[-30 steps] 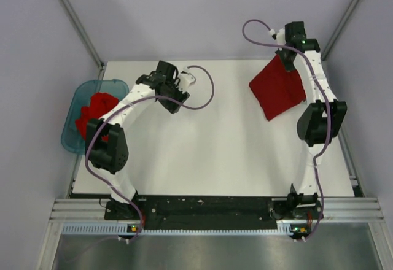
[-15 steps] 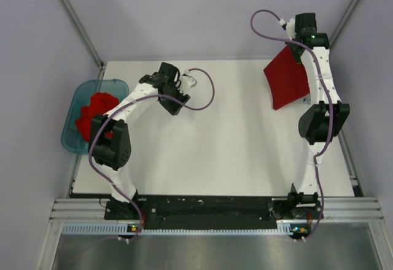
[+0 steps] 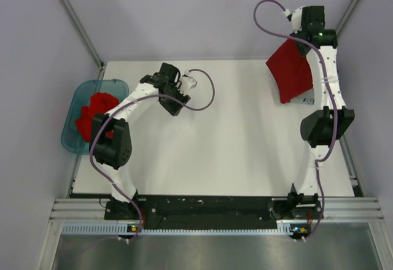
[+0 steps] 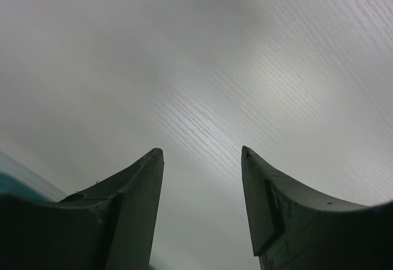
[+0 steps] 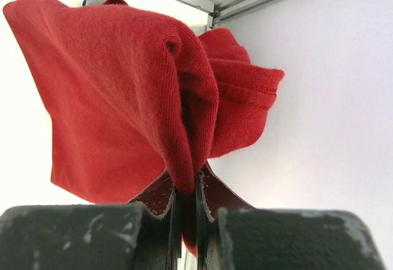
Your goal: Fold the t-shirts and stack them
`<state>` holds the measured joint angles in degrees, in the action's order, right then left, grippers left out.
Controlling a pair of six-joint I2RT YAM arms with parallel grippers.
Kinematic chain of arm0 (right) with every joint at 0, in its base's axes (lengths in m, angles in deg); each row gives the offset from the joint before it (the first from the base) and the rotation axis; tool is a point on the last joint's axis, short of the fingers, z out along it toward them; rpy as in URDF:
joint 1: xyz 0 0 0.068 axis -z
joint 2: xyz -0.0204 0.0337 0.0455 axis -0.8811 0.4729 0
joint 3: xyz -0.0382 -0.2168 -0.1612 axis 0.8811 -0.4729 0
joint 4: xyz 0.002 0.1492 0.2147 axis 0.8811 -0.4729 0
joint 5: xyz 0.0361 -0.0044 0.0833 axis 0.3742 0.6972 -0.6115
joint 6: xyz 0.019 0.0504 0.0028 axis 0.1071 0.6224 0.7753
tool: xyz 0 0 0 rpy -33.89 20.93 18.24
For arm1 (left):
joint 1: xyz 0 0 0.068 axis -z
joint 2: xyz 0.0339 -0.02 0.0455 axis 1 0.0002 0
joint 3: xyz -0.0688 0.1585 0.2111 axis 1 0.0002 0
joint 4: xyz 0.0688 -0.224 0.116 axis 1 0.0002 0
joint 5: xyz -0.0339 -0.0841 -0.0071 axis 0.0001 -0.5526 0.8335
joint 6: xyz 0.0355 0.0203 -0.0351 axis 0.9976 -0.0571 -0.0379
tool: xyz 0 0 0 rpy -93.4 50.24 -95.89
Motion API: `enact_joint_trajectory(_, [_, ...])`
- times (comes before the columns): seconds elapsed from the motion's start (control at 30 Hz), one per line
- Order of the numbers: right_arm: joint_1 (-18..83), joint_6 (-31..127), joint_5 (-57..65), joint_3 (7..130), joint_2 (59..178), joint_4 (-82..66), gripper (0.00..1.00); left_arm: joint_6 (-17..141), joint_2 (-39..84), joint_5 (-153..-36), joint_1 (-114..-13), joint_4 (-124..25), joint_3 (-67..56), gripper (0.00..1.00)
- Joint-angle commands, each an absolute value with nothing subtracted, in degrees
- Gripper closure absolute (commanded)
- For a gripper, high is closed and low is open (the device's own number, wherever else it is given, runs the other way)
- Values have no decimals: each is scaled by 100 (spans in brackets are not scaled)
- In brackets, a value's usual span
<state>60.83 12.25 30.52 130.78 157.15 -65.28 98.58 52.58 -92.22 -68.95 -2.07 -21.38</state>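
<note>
My right gripper should move down and toward the side panel next, and let go of the shirt's red edge on top, because the pale thing under the hanging shirt (image 3: 306,100) is below it.
A folded red t-shirt (image 3: 290,70) hangs in the air over the table's far right corner, pinched at its upper edge by my right gripper (image 3: 302,44). From the right wrist camera the same red t-shirt (image 5: 129,98) bunches between the jaws, with my right gripper (image 5: 190,187) shut on the cloth. More red t-shirts (image 3: 93,111) lie crumpled in the teal tub at the left. My left gripper (image 3: 184,81) hovers over the table's far left part; in its own view the left gripper (image 4: 201,153) stands open with only bare tabletop between the fingers.
The teal plastic tub (image 3: 75,101) sits at the table's left edge. The white table (image 3: 221,141) is walled by pale panels at the back and sides. A small pale thing (image 3: 307,99) shows just under the hanging shirt, by the right arm.
My right gripper has lifted the red t-shirt off the table and carried it up and toward the far right corner. The left arm has stayed put.
</note>
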Motion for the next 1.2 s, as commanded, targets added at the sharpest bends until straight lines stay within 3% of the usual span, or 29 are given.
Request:
enact_joint_trajectory(0.0, [6143, 1239, 3139, 13439, 15215, -6188, 100, 9780, 5264, -9292, -6916, -200, -2355, 41])
enact_joint_trajectory(0.67, [7329, 1924, 2446, 12745, 16471, -4756, 100, 9771, 5405, -9283, -6916, -147, -2276, 41])
enact_joint_trajectory(0.97, [7681, 2276, 2709, 12622, 16999, -4088, 100, 9754, 5537, -9301, -6916, -68, -2346, 41])
enact_joint_trajectory(1.03, [7707, 2241, 2823, 12578, 17078, -4035, 78, 9754, 5554, -9292, -6916, -50, -2337, 41])
enact_joint_trajectory(1.1, [7707, 2267, 3295, 12587, 17113, -3991, 43, 9754, 5554, -9274, -6916, -41, -2337, 41])
enact_joint_trajectory(1.17, [7716, 2259, 3857, 12657, 17122, -3912, 24, 9771, 5563, -9274, -6916, -24, -2328, 41])
